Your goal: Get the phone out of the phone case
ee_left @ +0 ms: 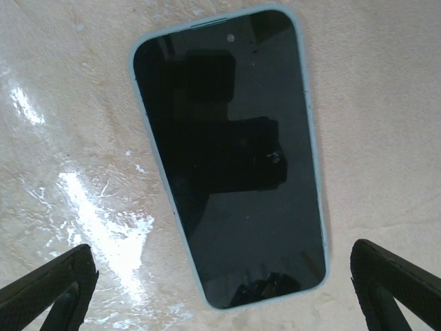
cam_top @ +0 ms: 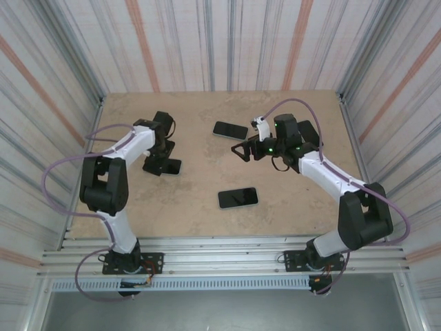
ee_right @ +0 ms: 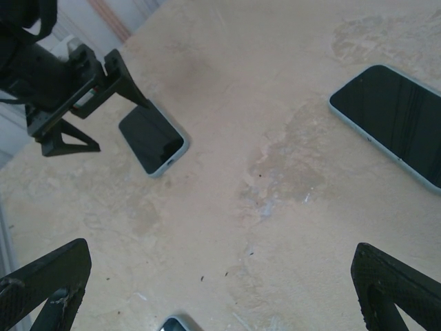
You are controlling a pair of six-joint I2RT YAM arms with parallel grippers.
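Observation:
My left gripper's open fingers are either side of the near end of the cased phone, so they should next lower onto it and close across its width.
A phone (ee_left: 231, 155) in a pale grey-blue phone case (ee_left: 315, 172) lies screen up on the table, right under my left gripper (ee_left: 224, 289). That gripper is open, its fingertips (ee_left: 52, 289) standing wide on either side of the phone's near end without touching it. From above, the same phone (cam_top: 172, 166) sits at the left gripper (cam_top: 162, 160). My right gripper (cam_top: 239, 151) hovers open over bare table near the middle. Its wrist view looks across at the left gripper (ee_right: 69, 89) and that phone (ee_right: 151, 138). The right gripper (ee_right: 220, 289) has nothing between its fingers.
Three more cased phones lie on the beige table: one far of centre (cam_top: 230, 129), also at the right of the right wrist view (ee_right: 393, 117), one nearer the front (cam_top: 238, 197), and one at the far right behind the right arm. Striped walls (cam_top: 62, 103) close in the table on three sides.

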